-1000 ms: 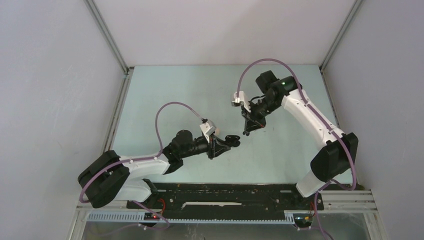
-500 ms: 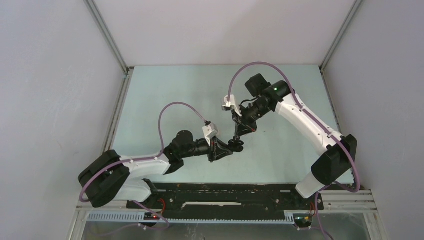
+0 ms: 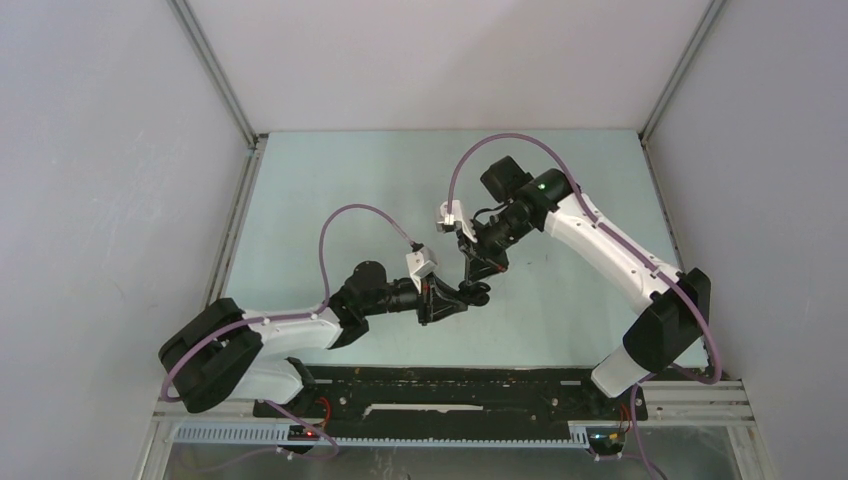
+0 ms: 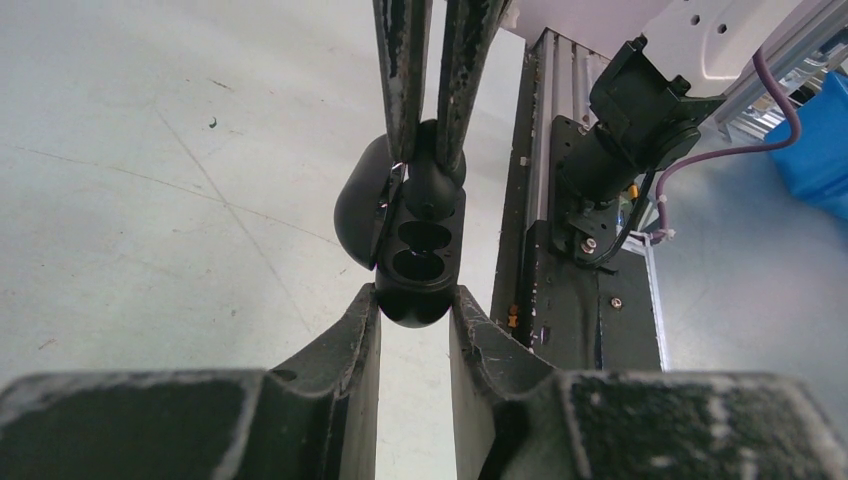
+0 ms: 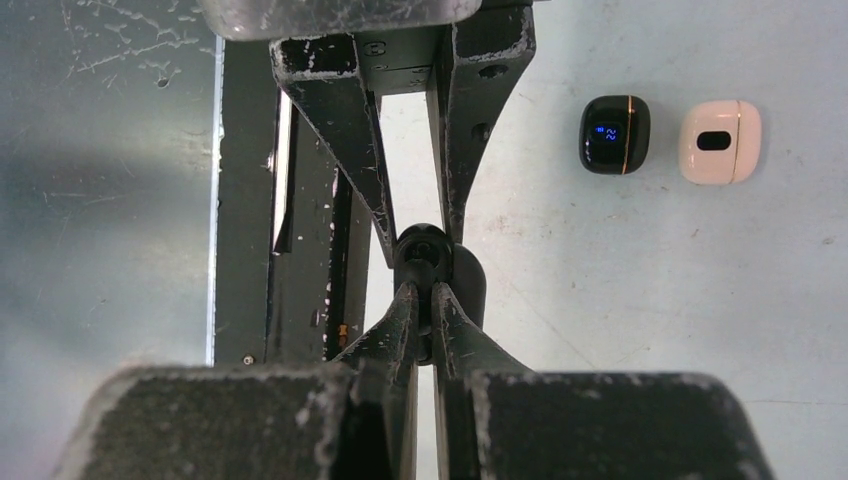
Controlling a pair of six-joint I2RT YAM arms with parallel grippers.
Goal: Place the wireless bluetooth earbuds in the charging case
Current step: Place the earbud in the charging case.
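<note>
The left gripper moves down, easing to the right in the top view, and releases the case on the bare tabletop next, since it hangs in midair.
My left gripper (image 4: 413, 300) is shut on the lower end of a black charging case (image 4: 420, 262), held above the table with its lid (image 4: 358, 212) swung open to the left. Two empty sockets show in the case. My right gripper (image 4: 425, 160) comes in from the top of the left wrist view, shut on a small black earbud (image 4: 432, 182) that touches the case's upper end. In the right wrist view the right gripper (image 5: 421, 292) pinches the earbud (image 5: 420, 250) against the case, between the left fingers (image 5: 345, 150). From above, both grippers (image 3: 470, 294) (image 3: 479, 270) meet mid-table.
A closed black case (image 5: 614, 134) with a blue light and a closed pale pink case (image 5: 720, 141) lie side by side on the table beyond the grippers. The black rail (image 4: 570, 300) at the table's near edge runs close to the right of the held case.
My right arm has swung left and down, bringing its gripper from a gap away onto the case in the left gripper. The left gripper has shifted slightly right.
</note>
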